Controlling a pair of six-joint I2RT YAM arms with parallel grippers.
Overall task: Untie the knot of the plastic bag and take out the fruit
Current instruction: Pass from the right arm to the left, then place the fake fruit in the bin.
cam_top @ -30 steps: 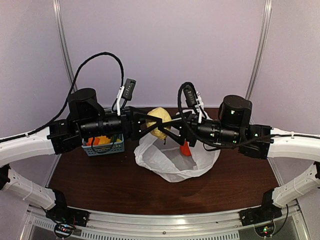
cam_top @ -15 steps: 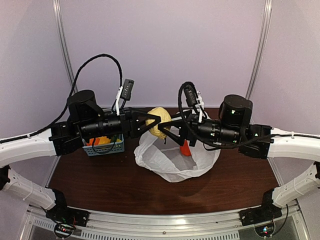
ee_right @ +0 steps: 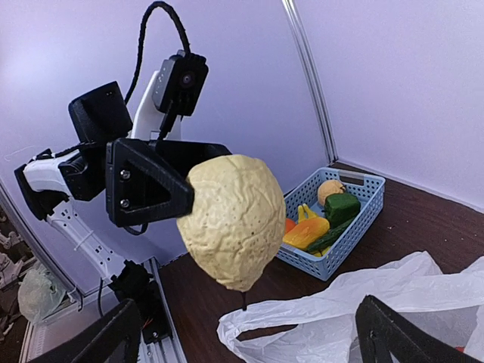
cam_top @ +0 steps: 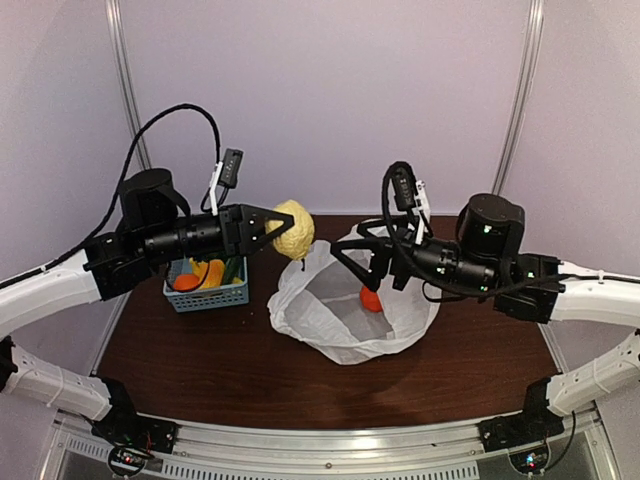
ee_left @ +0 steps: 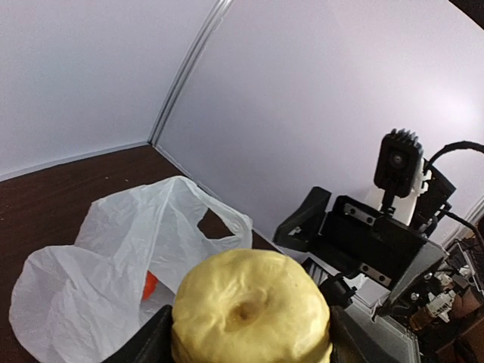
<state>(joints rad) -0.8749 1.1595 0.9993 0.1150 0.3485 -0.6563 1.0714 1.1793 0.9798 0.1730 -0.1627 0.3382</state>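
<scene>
My left gripper will next carry its fruit over and down to the basket with the other fruit (cam_top: 229, 275), below and left in the top view, and release.
My left gripper (cam_top: 283, 230) is shut on a bumpy yellow fruit (cam_top: 293, 229), holding it in the air between the blue basket and the plastic bag (cam_top: 345, 315). The left wrist view has this fruit (ee_left: 249, 310) filling the space between the fingers. My right gripper (cam_top: 362, 262) hangs open above the bag, apart from the fruit (ee_right: 231, 219), with nothing between its fingers (ee_right: 113, 336). The white bag lies slack on the table with its mouth open and an orange fruit (cam_top: 370, 298) inside. The knot is not in view.
A blue basket (cam_top: 210, 294) at the left of the table holds several pieces of fruit (ee_right: 314, 231), orange, yellow and green. The dark brown table (cam_top: 230, 370) is walled by white panels behind and at both sides.
The left gripper shut on the yellow fruit while the right gripper opened and let go. The left arm then carried the fruit left and the right arm drew back to the right.
</scene>
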